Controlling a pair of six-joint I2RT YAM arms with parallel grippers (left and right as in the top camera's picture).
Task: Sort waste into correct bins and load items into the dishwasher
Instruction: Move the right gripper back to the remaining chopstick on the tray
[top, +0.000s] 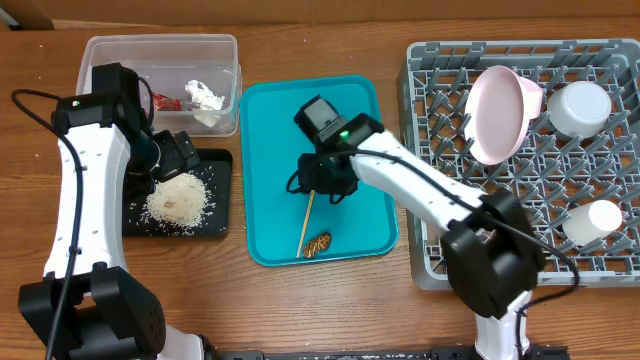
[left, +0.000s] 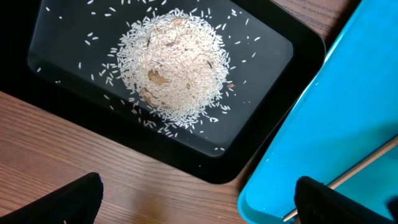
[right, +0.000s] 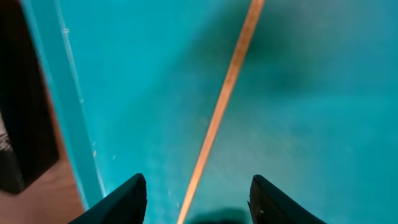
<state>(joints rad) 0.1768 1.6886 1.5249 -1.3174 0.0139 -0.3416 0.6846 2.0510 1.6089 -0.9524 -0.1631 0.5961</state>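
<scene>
The thin wooden stick (top: 311, 197) is still below the open fingers of my right gripper, so my right gripper needs to go down toward the teal tray first and then close to get around it.
A thin wooden stick (top: 305, 220) lies on the teal tray (top: 270, 120), with a brown food scrap (top: 318, 244) near the tray's front edge. My right gripper (top: 322, 182) is open just above the stick's upper end; in the right wrist view the stick (right: 221, 106) runs between the open fingers (right: 196, 196). My left gripper (top: 180, 155) is open and empty over the black tray (top: 215, 225) that holds a heap of rice (top: 178, 198). The left wrist view shows the rice (left: 174, 62), the black tray (left: 261, 149) and the teal tray's corner (left: 348, 112).
A clear bin (top: 100, 50) with wrappers stands at the back left. A grey dish rack (top: 425, 250) on the right holds a pink bowl (top: 495, 115), a white cup (top: 580, 108) and a small white cup (top: 590, 222).
</scene>
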